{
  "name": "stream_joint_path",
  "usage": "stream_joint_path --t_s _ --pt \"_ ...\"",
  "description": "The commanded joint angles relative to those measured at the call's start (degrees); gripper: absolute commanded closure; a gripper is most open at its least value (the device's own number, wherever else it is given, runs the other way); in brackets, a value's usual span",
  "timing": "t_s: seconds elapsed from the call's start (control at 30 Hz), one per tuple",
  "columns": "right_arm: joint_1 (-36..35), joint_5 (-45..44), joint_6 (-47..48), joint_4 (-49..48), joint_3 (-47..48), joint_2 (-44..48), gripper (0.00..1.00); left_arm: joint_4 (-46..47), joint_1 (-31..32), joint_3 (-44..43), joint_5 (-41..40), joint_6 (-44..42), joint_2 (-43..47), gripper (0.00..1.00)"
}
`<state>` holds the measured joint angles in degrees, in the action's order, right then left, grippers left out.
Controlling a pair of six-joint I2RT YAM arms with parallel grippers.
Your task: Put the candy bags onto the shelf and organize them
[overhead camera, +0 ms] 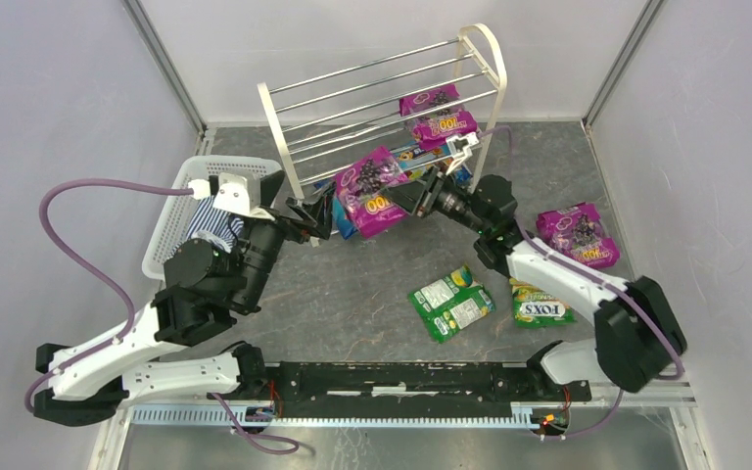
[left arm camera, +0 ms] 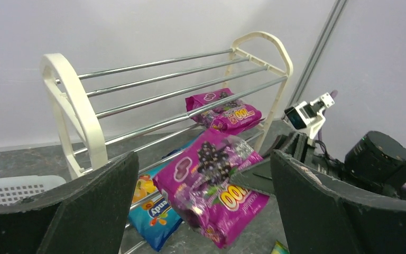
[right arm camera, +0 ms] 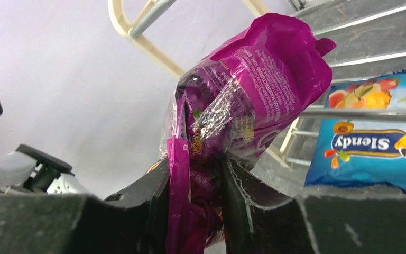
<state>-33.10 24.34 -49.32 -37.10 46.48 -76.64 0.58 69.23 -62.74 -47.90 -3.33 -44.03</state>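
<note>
My right gripper moves outward beneath the shelf's top rods next and releases its bag there, since the middle level's rods beside the second magenta bag are bare.
My right gripper (overhead camera: 409,196) is shut on a magenta grape candy bag (overhead camera: 373,191) and holds it in the air in front of the shelf (overhead camera: 284,117); its fingers pinch the bag's edge in the right wrist view (right arm camera: 195,174). My left gripper (overhead camera: 325,223) is open and empty, facing that bag (left arm camera: 217,180) from the left. A second magenta bag (overhead camera: 438,116) lies on a middle tier. A blue bag (left arm camera: 150,211) lies on the low rods. Another magenta bag (overhead camera: 580,233) and two green-yellow bags (overhead camera: 450,302) (overhead camera: 539,304) lie on the floor.
A white lattice basket (overhead camera: 178,211) with a striped cloth stands at the left, beside my left arm. Grey walls close in the back and both sides. The shelf's upper tiers hold nothing.
</note>
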Motion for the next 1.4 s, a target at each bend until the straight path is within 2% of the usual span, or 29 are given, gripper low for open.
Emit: stream_joint_path --t_s 0.0,0.17,0.47,0.8,0.97,1.07,1.2,1.37 --pt "0.2 -3.1 -4.7 -14.8 6.8 -6.0 0.73 4.4 -0.1 1.6 -2.4 -5.0 0.0 0.00" --pt "0.2 -5.1 -7.6 -22.0 10.7 -13.2 0.74 5.5 -0.1 2.7 -2.7 -5.9 -0.2 0.00" --pt "0.2 -10.2 -5.6 -22.9 14.5 -16.9 0.74 6.5 -0.1 3.6 -2.4 -6.5 -0.3 0.00" --pt "-1.0 -16.2 -4.9 -29.6 19.6 -25.3 0.74 6.6 -0.2 4.1 -1.7 -5.8 -0.7 0.00" --pt "-1.8 -17.3 -0.9 -29.1 23.0 -28.0 0.74 6.6 -0.1 4.3 -1.3 -5.6 -1.4 0.00" --pt "-1.7 -18.3 1.6 -25.0 24.1 -28.6 0.73 6.8 -0.2 4.5 -1.1 -5.7 -1.7 0.00" --pt "-1.7 -20.0 2.4 -26.2 21.3 -28.3 0.70 6.8 -0.1 4.6 -0.9 -5.5 -1.9 0.00" --pt "-1.6 -20.1 4.2 -21.1 20.6 -26.9 0.57 6.8 -0.1 4.8 -0.6 -5.5 -1.8 0.00"
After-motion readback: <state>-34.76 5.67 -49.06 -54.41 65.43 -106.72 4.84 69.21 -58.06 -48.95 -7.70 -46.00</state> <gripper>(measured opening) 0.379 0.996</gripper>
